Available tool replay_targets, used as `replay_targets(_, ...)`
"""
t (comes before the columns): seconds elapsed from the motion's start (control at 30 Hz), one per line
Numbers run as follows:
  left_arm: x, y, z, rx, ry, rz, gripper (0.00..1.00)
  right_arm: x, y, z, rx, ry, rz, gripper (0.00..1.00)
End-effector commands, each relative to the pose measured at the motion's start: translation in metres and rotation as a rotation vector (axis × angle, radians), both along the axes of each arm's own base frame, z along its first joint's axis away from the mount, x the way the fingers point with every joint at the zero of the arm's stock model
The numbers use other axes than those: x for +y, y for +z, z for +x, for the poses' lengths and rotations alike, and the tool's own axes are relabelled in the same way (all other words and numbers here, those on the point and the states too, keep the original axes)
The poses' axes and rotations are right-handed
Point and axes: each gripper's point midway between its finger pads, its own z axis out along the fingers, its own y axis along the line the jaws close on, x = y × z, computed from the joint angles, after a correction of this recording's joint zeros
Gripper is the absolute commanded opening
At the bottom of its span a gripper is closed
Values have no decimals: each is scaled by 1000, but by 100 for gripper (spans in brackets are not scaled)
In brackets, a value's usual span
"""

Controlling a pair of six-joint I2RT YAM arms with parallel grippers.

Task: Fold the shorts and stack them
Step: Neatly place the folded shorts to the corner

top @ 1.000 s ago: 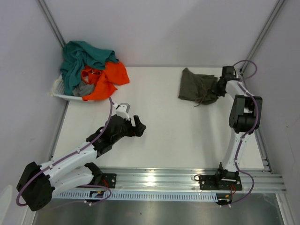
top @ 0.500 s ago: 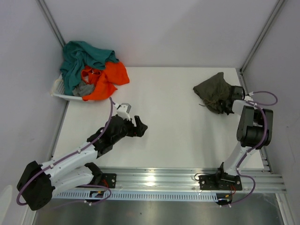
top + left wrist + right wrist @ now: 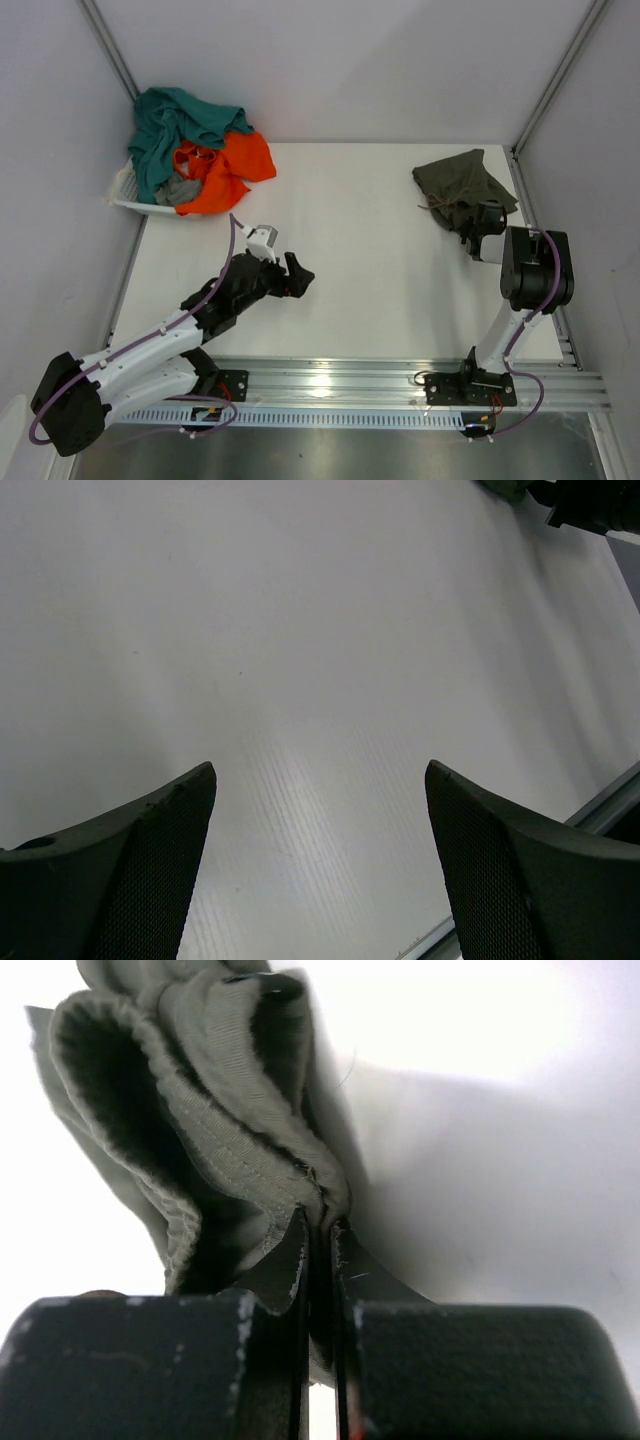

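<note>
The robot's right gripper will next push the fold outward toward the table's far corner and let go of it, as bare table lies between the olive shorts and the grey panel.
The dark olive-green shorts (image 3: 458, 182) lie bunched at the table's far right, drawstring showing. My right gripper (image 3: 476, 226) is shut on their near edge; in the right wrist view the gripper (image 3: 322, 1232) pinches a hem of the olive cloth (image 3: 190, 1090) between its jaws. Teal shorts (image 3: 170, 125), bright orange shorts (image 3: 228, 165) and a bit of grey shorts (image 3: 178, 190) are heaped in the white basket (image 3: 122, 192) at the far left. My left gripper (image 3: 300, 275) is open and empty over bare table, left of centre; it also shows in the left wrist view (image 3: 320, 780).
The white table (image 3: 350, 250) is walled by grey panels at the back and sides. An aluminium rail (image 3: 330, 385) runs along the near edge with both arm bases on it.
My right gripper has swung back toward the near right, dragging the olive shorts from the middle-right to the far right edge. My left arm has shifted slightly forward.
</note>
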Motion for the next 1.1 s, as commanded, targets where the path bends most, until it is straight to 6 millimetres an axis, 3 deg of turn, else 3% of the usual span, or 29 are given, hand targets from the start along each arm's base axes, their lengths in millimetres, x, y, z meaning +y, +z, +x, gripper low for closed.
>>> replay_targets(0.0, -3, 5, -2, -14, -10, -20, 87, -29, -17, 6, -55, -148, 77, 0)
replay_targets(0.33, -8, 9, 6, -34, -12, -4, 87, -64, -19, 23, -117, -304, 76, 0)
replay_targets(0.4, -10, 9, 7, -37, -16, -5, 87, -69, -12, 34, -154, -319, 88, 0)
replay_targets(0.6, -17, 8, 8, -39, -34, -5, 87, -84, -22, 55, -162, -373, 103, 0)
replay_targets(0.63, -18, 9, 9, -44, -35, -5, 87, -87, -12, 68, -185, -361, 93, 0)
replay_targets(0.87, -17, 6, 14, -52, -22, 17, 87, -94, -31, 99, -165, -346, 104, 0)
replay_targets(0.97, -22, 8, 14, -53, -35, 5, 87, -95, -30, 110, -163, -329, 91, 9)
replay_targets(1.07, -27, 10, 13, -53, -46, 1, 86, -97, -27, 106, -128, -319, 62, 43)
